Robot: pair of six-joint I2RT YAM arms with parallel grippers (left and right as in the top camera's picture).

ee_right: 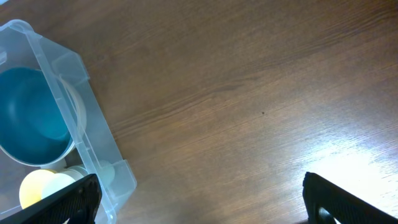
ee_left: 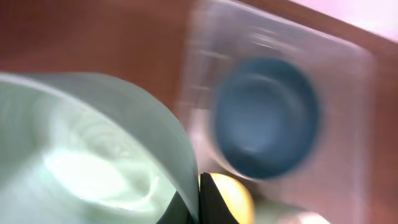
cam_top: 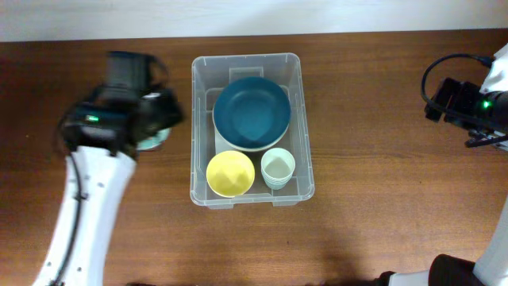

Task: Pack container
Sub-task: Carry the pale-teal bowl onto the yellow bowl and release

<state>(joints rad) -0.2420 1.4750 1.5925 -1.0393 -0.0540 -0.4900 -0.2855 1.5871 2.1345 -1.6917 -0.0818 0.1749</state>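
The yellow bowl [ee_left: 234,198] is open and empty. My left gripper will move to it next and then lower the pale green bowl into it.
The clear container [cam_top: 198,119] stands mid-table and holds a dark blue bowl [cam_top: 251,113], a yellow bowl [cam_top: 230,173] and a pale green cup [cam_top: 278,167]. My left gripper [cam_top: 151,131] is left of the container, shut on the rim of a pale green bowl [ee_left: 81,155] that fills the blurred left wrist view; the bowl peeks out under the gripper in the overhead view [cam_top: 152,143]. The container also shows in the left wrist view [ee_left: 348,124]. My right gripper [ee_right: 199,199] is open and empty over bare table, right of the container [ee_right: 93,124].
The wooden table [cam_top: 381,199] runs to a pale wall at the back. The right arm [cam_top: 468,107] sits at the far right edge with its cables. The white left arm link [cam_top: 87,214] runs along the front left.
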